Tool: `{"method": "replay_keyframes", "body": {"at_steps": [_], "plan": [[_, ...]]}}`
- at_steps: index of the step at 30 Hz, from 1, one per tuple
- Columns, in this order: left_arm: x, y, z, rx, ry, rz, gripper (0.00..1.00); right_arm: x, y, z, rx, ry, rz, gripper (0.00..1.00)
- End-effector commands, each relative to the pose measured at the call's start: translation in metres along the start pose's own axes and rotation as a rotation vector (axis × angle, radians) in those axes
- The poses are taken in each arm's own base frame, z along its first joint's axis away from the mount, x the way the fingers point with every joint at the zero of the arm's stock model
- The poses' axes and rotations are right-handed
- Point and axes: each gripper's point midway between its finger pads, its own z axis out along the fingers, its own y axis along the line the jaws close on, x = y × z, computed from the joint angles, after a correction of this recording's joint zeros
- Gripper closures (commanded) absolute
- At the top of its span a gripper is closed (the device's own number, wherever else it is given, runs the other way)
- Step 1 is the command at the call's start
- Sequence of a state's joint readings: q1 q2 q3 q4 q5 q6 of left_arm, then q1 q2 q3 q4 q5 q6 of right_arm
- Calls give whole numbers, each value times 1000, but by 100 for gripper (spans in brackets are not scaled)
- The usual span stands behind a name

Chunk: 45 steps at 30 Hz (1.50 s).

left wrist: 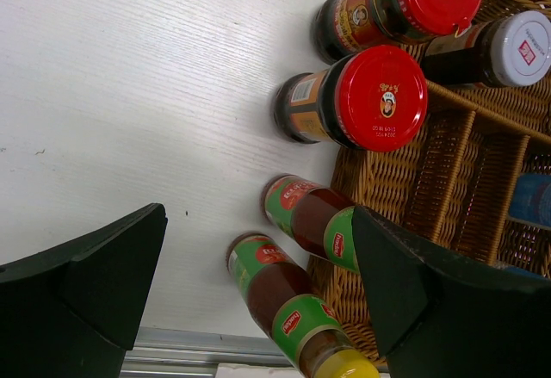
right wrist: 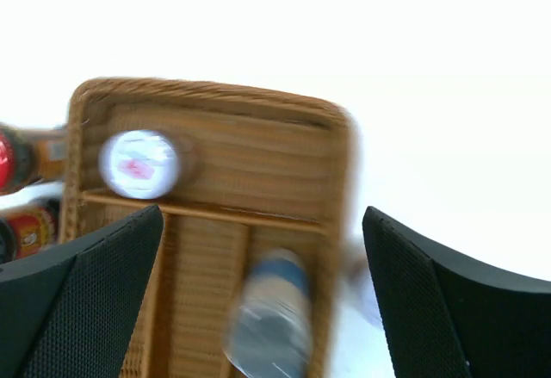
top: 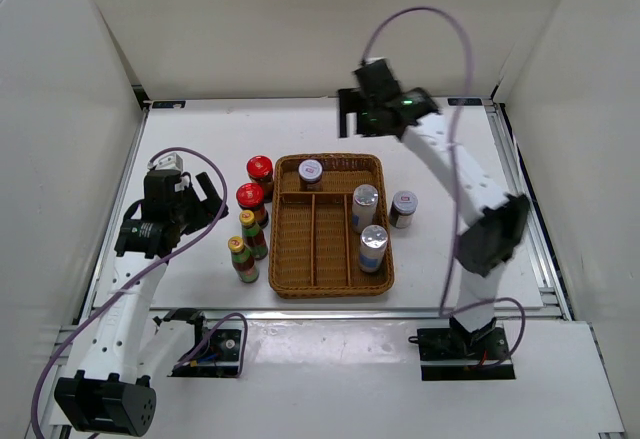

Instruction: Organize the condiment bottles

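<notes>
My right gripper moves back and down to the white-lidded jar standing outside the tray next and brings its open fingers around its lidded top (top: pixel 404 202).
Two red-lidded dark jars (top: pixel 260 170) (top: pixel 251 198) and two slim yellow-capped bottles (top: pixel 252 232) (top: pixel 242 258) stand on the table just left of the wicker tray (top: pixel 330 161). A white-lidded dark jar (top: pixel 311 173) stands in the tray's far compartment. Two pale silver-topped cylinders (top: pixel 365 205) (top: pixel 373 247) stand in its right-hand compartment. Another white-lidded jar (top: pixel 404 207) stands on the table right of the tray. My left gripper (top: pixel 205 197) is open and empty, left of the bottles (left wrist: pixel 284 292). My right gripper (top: pixel 352 109) is open and empty, high above the tray's far edge (right wrist: pixel 215 94).
White walls enclose the table on three sides. The tray's left and middle long compartments (top: pixel 315 244) hold nothing. The right arm's cable loops above the far right of the table. The right wrist view is motion-blurred.
</notes>
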State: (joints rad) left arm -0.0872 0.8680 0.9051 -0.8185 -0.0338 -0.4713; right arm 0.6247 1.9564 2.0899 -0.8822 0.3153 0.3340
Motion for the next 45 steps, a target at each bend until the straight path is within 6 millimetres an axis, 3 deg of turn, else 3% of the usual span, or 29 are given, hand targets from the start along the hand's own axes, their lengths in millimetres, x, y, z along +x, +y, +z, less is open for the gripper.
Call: {"method": "replay_keyframes", "body": {"at_steps": [1,2,3,7,11,18,21,24,25,26,29,31,32,33,34,36,37,38,40,41,42,43,45], "plan": [[1,-1,0,11,0,7,0,24,-86,-21,160,69,134,0],[1,-1,0,11,0,7,0,40,-94,-17,156,119,158,0],[1,-1,0,11,0,7,0,69,-103,-6,162,198,166,0],[2,-3,0,19,4,7,0,120,-122,6,202,339,176,0],[1,-3,-2,23,-5,6,0,150,-128,15,214,405,177,0],[-3,-3,-6,25,-28,6,0,178,-141,33,183,446,259,0],[-3,-3,-6,25,-28,6,0,183,-136,41,154,448,267,12],[-3,-3,-6,25,-28,6,0,185,-137,43,161,456,265,29],[-3,-3,-6,25,-28,6,0,181,-144,40,194,434,257,36],[-4,-3,-9,29,-37,5,0,178,-147,38,209,420,254,49],[-5,-4,-11,34,-46,5,0,163,-155,23,241,355,278,76],[-5,-4,-11,34,-46,5,0,135,-152,7,219,268,298,83],[-3,-3,-8,29,-36,5,0,124,-153,2,219,233,301,91],[-3,-3,-8,29,-36,5,0,112,-154,-3,226,196,302,93],[-3,-3,-8,29,-36,5,0,85,-152,-13,208,127,311,95],[-3,-3,-8,29,-36,5,0,59,-143,-21,167,62,296,95],[-3,-3,-6,25,-28,6,0,49,-129,-20,109,49,279,95],[-3,-3,-6,25,-28,6,0,27,-123,-20,73,2,271,99],[-2,-2,-4,21,-20,6,0,10,-98,-18,-5,-18,224,100],[-1,-4,-5,29,-15,6,0,9,-89,-6,-30,0,189,100],[-1,-4,-5,29,-15,6,0,-9,-75,-9,-75,-35,169,100],[0,-3,-2,24,-6,6,0,-4,-57,5,-106,0,134,100],[0,-3,-2,24,-6,6,0,-4,-30,11,-165,16,66,100]]}}
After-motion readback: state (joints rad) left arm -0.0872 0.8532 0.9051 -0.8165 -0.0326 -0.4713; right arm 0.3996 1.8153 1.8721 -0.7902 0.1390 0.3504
